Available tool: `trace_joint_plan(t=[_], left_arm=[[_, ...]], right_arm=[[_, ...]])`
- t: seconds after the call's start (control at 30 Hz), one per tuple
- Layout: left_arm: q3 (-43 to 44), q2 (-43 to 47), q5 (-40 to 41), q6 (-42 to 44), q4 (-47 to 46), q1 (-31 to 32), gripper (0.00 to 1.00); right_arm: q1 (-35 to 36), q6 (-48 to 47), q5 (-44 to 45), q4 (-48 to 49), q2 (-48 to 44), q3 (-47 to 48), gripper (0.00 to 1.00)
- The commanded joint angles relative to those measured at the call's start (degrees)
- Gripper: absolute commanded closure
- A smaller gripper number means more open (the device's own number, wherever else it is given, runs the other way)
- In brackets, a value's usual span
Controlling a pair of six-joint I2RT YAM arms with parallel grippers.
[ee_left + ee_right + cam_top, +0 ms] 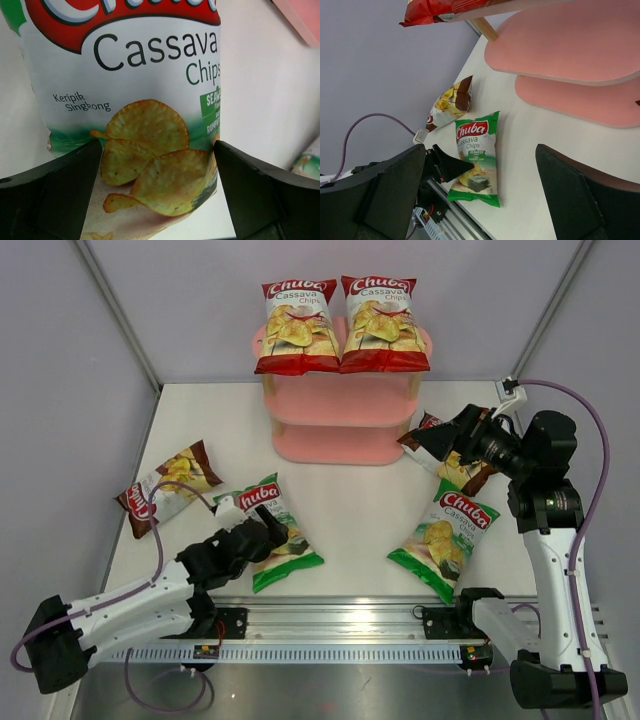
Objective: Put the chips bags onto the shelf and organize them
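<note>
My left gripper rises next, shifts over the green bag's white lettered part and descends to close. Its fingers are on either side of the pictured chips, and the lettered part lies outward.
Two red chips bags (pixel 298 325) (pixel 383 323) lie side by side on the top board of the pink shelf (pixel 340 415). A green bag (pixel 268 508) lies on the table front left. My left gripper (pixel 281 536) is open low over its lower half, and in the left wrist view (pixel 157 144) its jaws stand either side of this bag (pixel 145 100). A brown bag (pixel 165 488) lies further left. A second green bag (pixel 445 540) lies front right. My right gripper (pixel 436 440) is open and empty above another brown bag (pixel 465 472) beside the shelf's right end.
The right wrist view (pixel 480 150) looks across the table at the left green bag (pixel 475 150), the left brown bag (pixel 449 102) and the shelf boards (pixel 570 45). Grey walls enclose the table. The arms' mounting rail (pixel 340 625) runs along the near edge.
</note>
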State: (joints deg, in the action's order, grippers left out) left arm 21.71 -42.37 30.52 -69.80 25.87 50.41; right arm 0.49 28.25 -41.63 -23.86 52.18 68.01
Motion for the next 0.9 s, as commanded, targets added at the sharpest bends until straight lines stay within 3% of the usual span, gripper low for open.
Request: trace_joint_plan(t=[0.0,0.1,0.23,0.4,0.57,0.73,0.87], left_arm=[[4.6,-6.1,-0.9,-3.5,-5.2,3.3,0.01],[7.8,-8.8,-0.5,-0.6,-4.6,3.4,0.01],[11.7,-5.8,4.5,4.0,1.3,2.9,0.01],[8.2,2.0,-1.1,9.1,2.8,-6.5,0.01],[-0.2,8.8,-8.8,14.7,-6.5,-14.6,0.01],[-4.3,6.8,-20.1,17.6,-14.9,-24.2,0.01],[-7.9,3.9,-25.8,18.4,-22.5,-27.1,0.01]], right_arm=[[-0.1,-1.3,-0.1,0.7,0.1,1.9,0.01],[-0.1,-2.0,0.1,0.0,0.5,2.2,0.0],[-0.1,-2.4,0.5,-0.1,1.1,2.0,0.01],[0.0,-2.3,-0.4,1.0,1.2,1.0,0.01],[-0.1,-2.0,-2.2,2.7,1.0,-0.2,0.01],[-0.1,-2.1,-3.4,2.5,0.5,-0.2,0.01],[0.0,0.0,-5.6,6.0,-0.8,-2.9,0.01]])
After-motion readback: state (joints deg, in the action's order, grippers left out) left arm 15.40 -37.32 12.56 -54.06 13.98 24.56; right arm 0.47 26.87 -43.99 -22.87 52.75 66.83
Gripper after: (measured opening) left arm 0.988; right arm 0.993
